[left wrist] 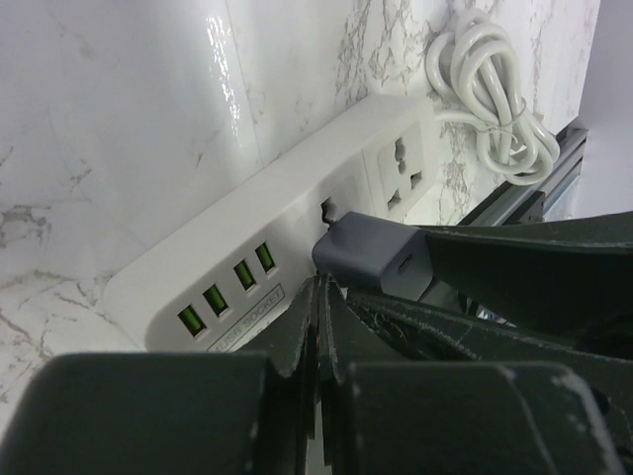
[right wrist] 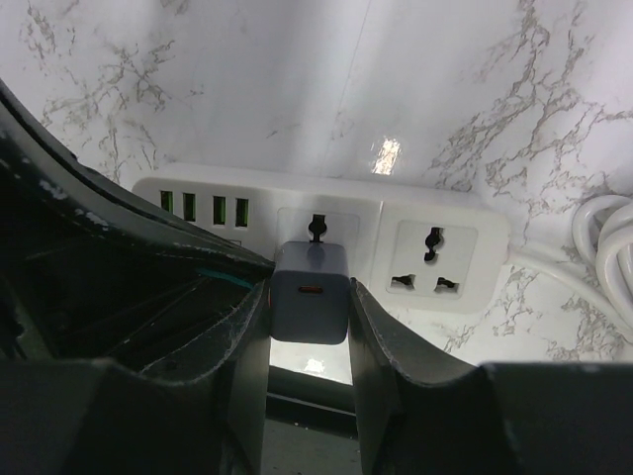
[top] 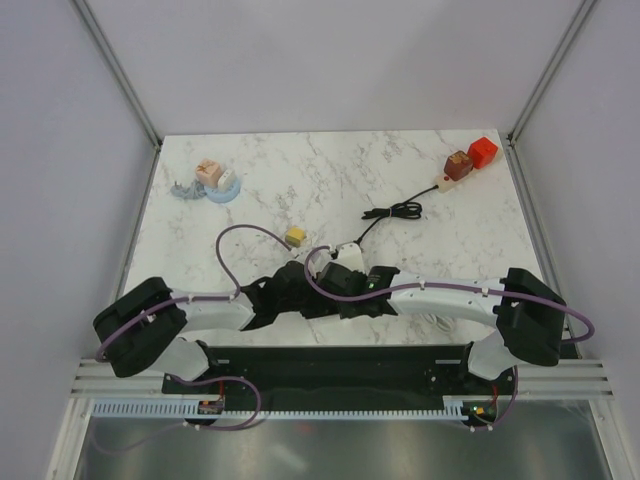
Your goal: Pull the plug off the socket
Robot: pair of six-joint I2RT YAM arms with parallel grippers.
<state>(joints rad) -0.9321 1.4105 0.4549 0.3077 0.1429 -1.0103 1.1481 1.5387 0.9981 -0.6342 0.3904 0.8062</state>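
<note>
The tabletop [top: 311, 242] beside the yellow block is outward of my right gripper, so my right gripper should next go up from the socket, move outward, go down and let go of the plug.
A white power strip [right wrist: 435, 213] with green USB ports lies on the marble table near the arm bases; it also shows in the left wrist view [left wrist: 247, 228] and partly in the top view [top: 346, 253]. A grey plug [right wrist: 310, 292] sits in its left socket, also seen in the left wrist view [left wrist: 371, 252]. My right gripper [right wrist: 310, 287] has one finger on each side of the plug and is closed on it. My left gripper [left wrist: 324, 287] is shut and empty, its tips at the strip's near edge beside the plug.
The strip's white coiled cord [left wrist: 490, 79] lies to the right of it. A black cable [top: 395, 212] runs to a second strip [top: 445, 180] holding brown and red plugs at the back right. A yellow block [top: 296, 236] and small toys [top: 210, 180] lie further left.
</note>
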